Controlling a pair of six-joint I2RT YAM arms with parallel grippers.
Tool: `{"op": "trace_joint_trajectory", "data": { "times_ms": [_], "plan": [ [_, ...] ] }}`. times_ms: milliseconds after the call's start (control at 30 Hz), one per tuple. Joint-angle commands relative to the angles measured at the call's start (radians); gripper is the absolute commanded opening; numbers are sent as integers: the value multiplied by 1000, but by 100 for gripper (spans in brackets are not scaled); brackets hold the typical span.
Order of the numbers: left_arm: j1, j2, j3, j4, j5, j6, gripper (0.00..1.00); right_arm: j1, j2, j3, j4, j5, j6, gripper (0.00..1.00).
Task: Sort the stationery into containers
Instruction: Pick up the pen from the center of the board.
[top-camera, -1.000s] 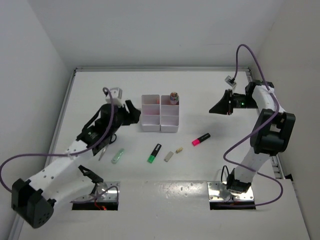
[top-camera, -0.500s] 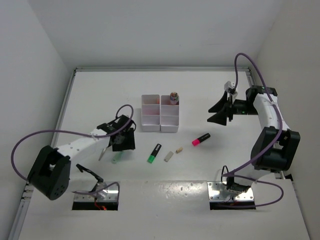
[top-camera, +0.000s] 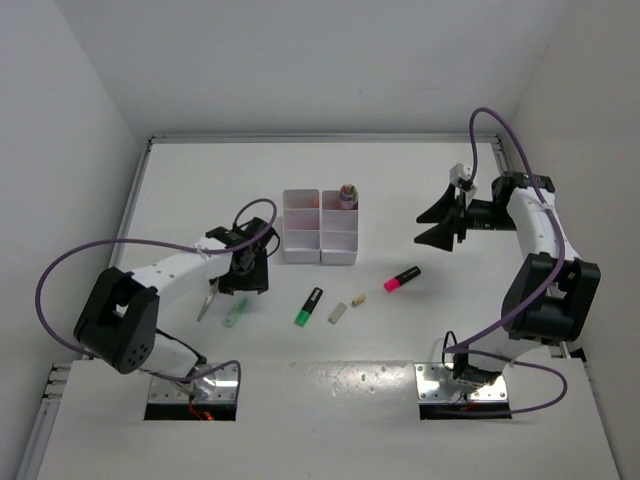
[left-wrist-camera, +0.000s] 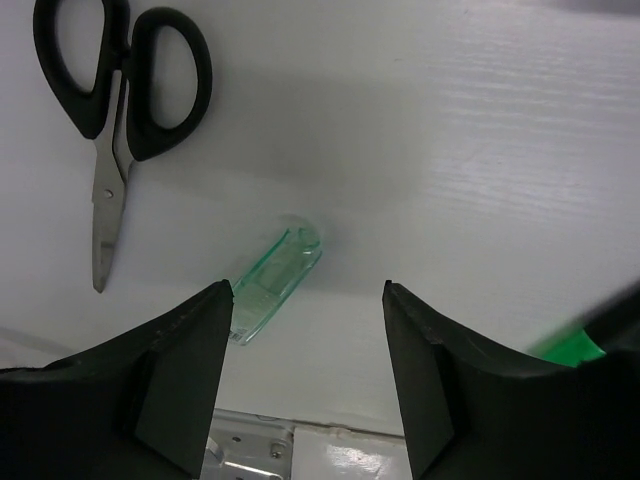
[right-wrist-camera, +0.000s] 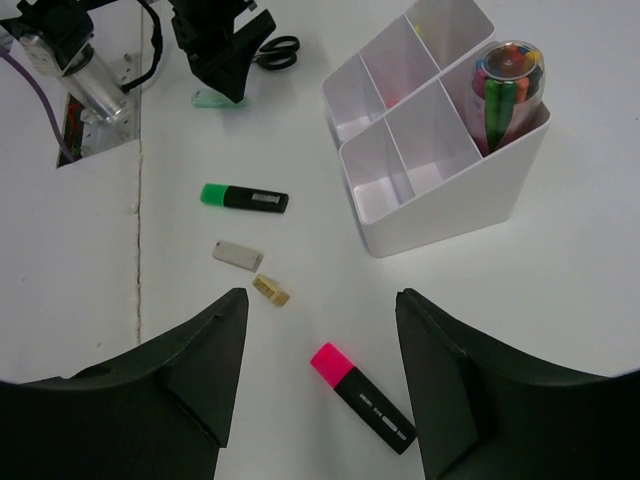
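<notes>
The far end of the green piece lines up with the gap between the left gripper's fingers, so the left gripper should lower and draw back onto that end next.
On the table lie black-handled scissors (left-wrist-camera: 110, 110), a translucent green piece (left-wrist-camera: 275, 282), a green highlighter (top-camera: 309, 306), a grey eraser (top-camera: 337, 313), a beige eraser (top-camera: 358, 300) and a pink highlighter (right-wrist-camera: 362, 396). The white organiser (top-camera: 300, 240) stands at the back, with a clear tube of pens (right-wrist-camera: 505, 90) in one far compartment. My left gripper (left-wrist-camera: 308, 290) hovers open just above the table, the green piece beside its left finger. High on the right, my right gripper (right-wrist-camera: 322, 298) hangs open and empty, looking down on the pink highlighter.
The left arm's cable (top-camera: 100, 255) loops over the table's left side. Two metal base plates (top-camera: 465, 385) sit at the near edge. White walls close the table in at the back and on both sides.
My left gripper has swung from beside the organiser down toward the near side, over the green piece and scissors. My right gripper has opened and its arm has shifted slightly.
</notes>
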Motion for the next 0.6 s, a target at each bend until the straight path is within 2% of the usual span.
{"op": "trace_joint_trajectory", "data": {
  "times_ms": [0, 433, 567],
  "plan": [
    [9, 25, 12, -39, -19, 11, 67, -6, -10, 7, -40, -67, -55, 62],
    [0, 163, 12, -10, 0, 20, 67, -16, -10, -12, -40, -76, -65, 62],
    [0, 195, 12, -1, 30, 29, 59, -16, -10, -21, -40, -76, -74, 62]
  ]
}}
